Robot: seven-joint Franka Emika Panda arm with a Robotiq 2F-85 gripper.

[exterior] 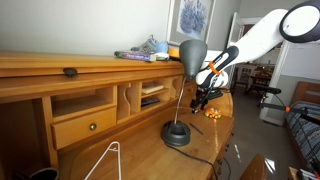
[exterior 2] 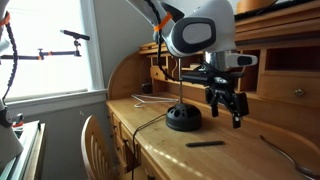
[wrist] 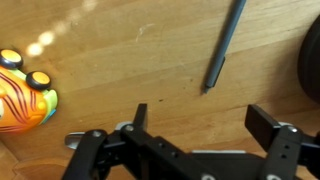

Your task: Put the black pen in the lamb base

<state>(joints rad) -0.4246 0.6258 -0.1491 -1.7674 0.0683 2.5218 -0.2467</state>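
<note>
My gripper lowers and turns next so its open fingers straddle the pen's near tip [wrist: 213, 79], since that tip lies below my gripper on the wooden desk.
The black pen [wrist: 224, 48] lies flat on the wooden desk; in an exterior view it shows as a short dark stick [exterior 2: 204, 143] near the desk's front. The lamb base [exterior 2: 183, 119] is the round black disc foot of the dark grey desk lamp, with a thin stem and dome shade [exterior: 192, 51]; it also shows in an exterior view [exterior: 177, 133] and at the wrist view's right edge [wrist: 311, 60]. My gripper [wrist: 200, 115] is open and empty, hovering above the desk [exterior 2: 228, 104], just short of the pen's lower tip.
An orange and yellow toy [wrist: 22, 95] lies on the desk left of the gripper. A white wire hanger [exterior: 95, 166] lies on the desk front. The desk's raised shelf has drawers [exterior: 85, 126] and cubbies. A lamp cable [exterior: 205, 158] trails off the base.
</note>
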